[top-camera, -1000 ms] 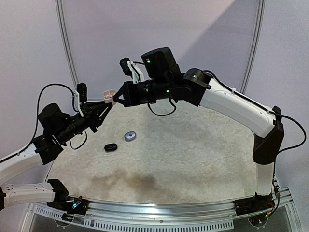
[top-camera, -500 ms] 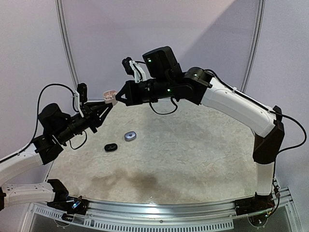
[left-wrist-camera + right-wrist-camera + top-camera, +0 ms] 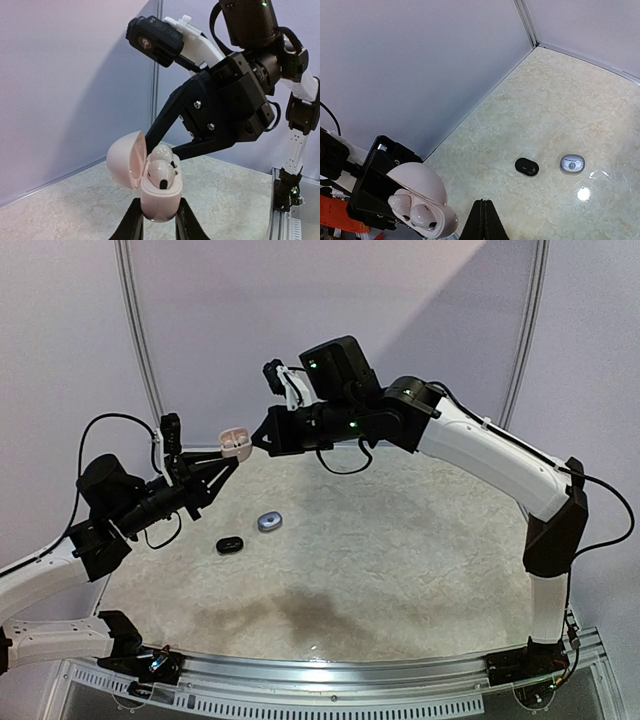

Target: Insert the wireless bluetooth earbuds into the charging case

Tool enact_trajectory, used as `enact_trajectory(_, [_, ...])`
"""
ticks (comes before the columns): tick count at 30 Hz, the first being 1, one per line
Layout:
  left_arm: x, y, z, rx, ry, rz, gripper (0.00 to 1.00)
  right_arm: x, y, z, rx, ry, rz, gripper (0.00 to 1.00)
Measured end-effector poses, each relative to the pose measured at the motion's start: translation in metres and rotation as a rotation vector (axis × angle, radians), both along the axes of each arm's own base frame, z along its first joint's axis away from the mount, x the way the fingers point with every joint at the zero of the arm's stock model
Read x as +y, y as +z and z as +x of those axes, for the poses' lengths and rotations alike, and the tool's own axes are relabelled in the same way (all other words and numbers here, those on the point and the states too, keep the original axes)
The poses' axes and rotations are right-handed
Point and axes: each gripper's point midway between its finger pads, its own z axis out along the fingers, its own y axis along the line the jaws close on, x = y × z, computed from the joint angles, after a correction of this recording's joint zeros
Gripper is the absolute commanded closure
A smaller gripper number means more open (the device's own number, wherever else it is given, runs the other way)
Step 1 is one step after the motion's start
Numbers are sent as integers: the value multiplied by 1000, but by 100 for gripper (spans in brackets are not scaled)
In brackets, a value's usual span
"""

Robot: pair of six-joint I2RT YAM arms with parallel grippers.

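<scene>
Both earbuds are in their wells, so my left gripper will tilt downward and lower the case to release it on the tabletop beside the black case.
A pale pink charging case [image 3: 160,192] is held up in the air with my left gripper [image 3: 159,215] shut on its base, lid hinged open to the left. Two glossy white earbuds [image 3: 161,172] sit side by side in its wells, also seen as earbuds [image 3: 424,216] in the right wrist view. In the top view the case [image 3: 237,441] hangs above the table's far left part. My right gripper [image 3: 262,440] is shut with nothing in it, its tip a short way right of the case and not touching it. In its own view the right gripper [image 3: 482,220] points down at the table.
A shut black case [image 3: 230,545] and a shut silvery grey case [image 3: 270,522] lie on the marbled table [image 3: 400,560], below the raised grippers. The back wall and its corner post [image 3: 140,330] stand well away behind both grippers.
My right gripper has drawn back to the right, away from the case that it was touching. The left gripper has shifted the case slightly right.
</scene>
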Motion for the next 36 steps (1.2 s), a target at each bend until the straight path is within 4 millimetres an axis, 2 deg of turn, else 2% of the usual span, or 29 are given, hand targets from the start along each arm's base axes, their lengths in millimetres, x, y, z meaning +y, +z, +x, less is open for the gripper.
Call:
enact_trajectory(5, [-5,-3,-8,-42,-50,35,100,-11,-8,4,-2,-31,-58,100])
enact_trajectory(9, [-18,-16,-30,-156,-178,143,100,-18,-1,1,-20,-16,-63,100])
enact_trajectory(13, [-23,-27,-41,-263,-236,237,100,-11,10,-13,-31,67,-26,100])
enact_trajectory(20, [-21,-24,-32,-274,-182,258,100,4,14,-47,-23,222,5,100])
enact_trajectory(29, [-20,-32,-20,-239,-139,279,100,5,11,-52,-13,253,3,100])
enact_trajectory(36, [-18,-34,-9,-202,-94,278,100,3,-22,-81,61,310,-91,100])
